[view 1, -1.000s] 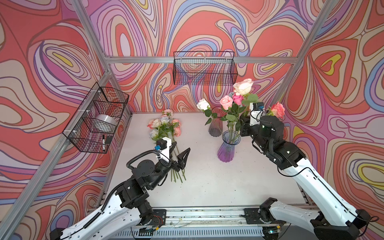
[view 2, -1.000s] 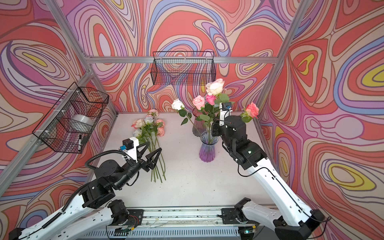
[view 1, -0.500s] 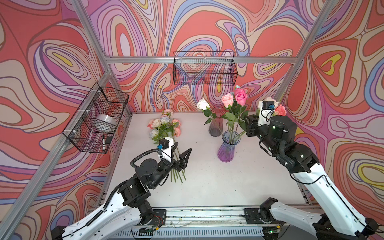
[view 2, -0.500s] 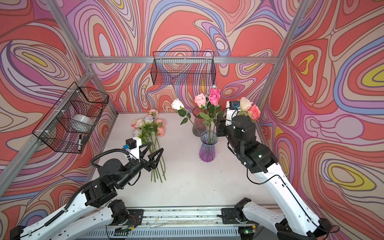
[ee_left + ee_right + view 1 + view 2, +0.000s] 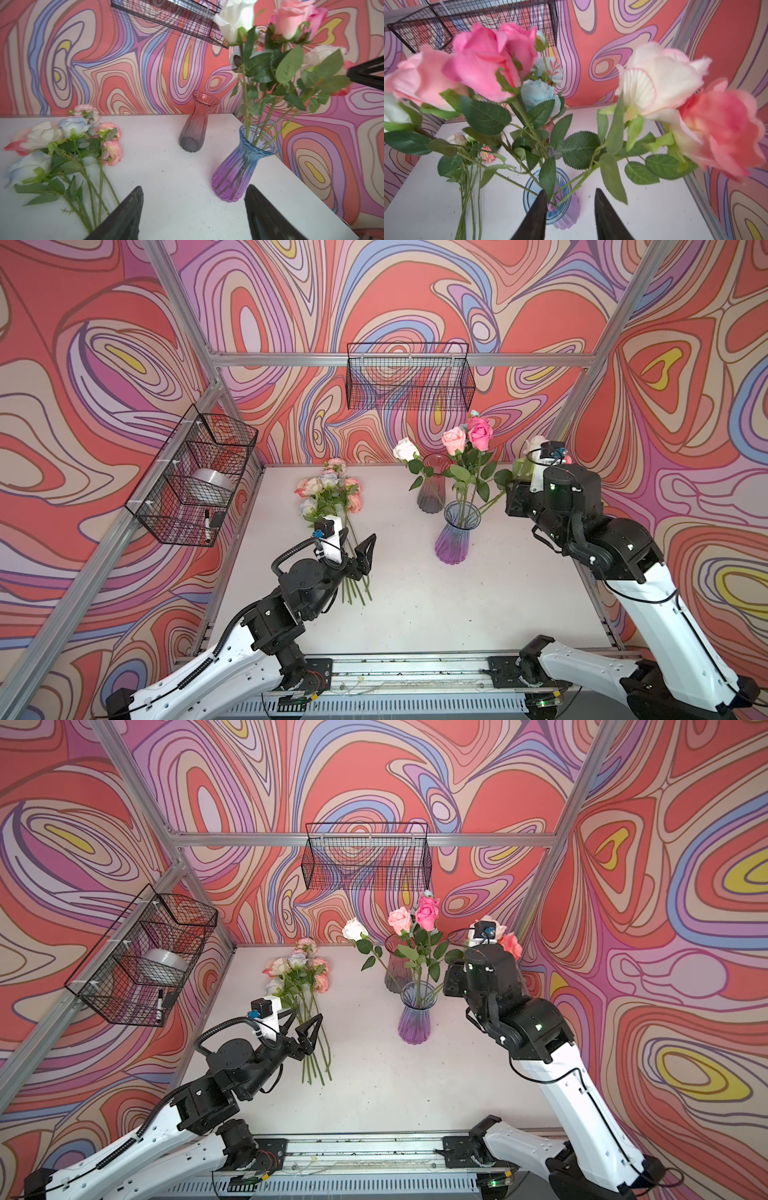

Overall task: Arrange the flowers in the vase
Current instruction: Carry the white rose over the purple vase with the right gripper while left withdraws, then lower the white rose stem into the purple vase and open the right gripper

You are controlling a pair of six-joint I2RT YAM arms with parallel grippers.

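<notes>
I should move my right gripper down and tilt it down onto the vase's rim beside the leaning stems, because the glass edge there is bare below the leaves.
The blue-and-purple glass vase (image 5: 456, 533) (image 5: 414, 1013) stands right of the table's middle and holds several flowers: a white rose (image 5: 405, 448), a pale pink one (image 5: 454, 439) and a magenta one (image 5: 480, 433). A white-pink bloom (image 5: 660, 83) and a coral bloom (image 5: 720, 126) lean out to the right, their stems running into the vase mouth (image 5: 548, 187). My right gripper (image 5: 570, 190) hovers open just right of the vase, nothing between its fingers. More flowers (image 5: 332, 497) (image 5: 62, 145) lie in a bunch on the table's left. My left gripper (image 5: 357, 541) (image 5: 193, 188) is open above their stems, empty.
A second vase, red fading to grey (image 5: 431, 485) (image 5: 197, 122), stands empty behind the first. A wire basket (image 5: 409, 377) hangs on the back wall and another (image 5: 195, 477), holding a tape roll and a marker, on the left wall.
The right arm shifted a little right from beside the vase. The white-pink bloom dropped from high over the bouquet to lean beside the wrist. The left arm barely shifted.
</notes>
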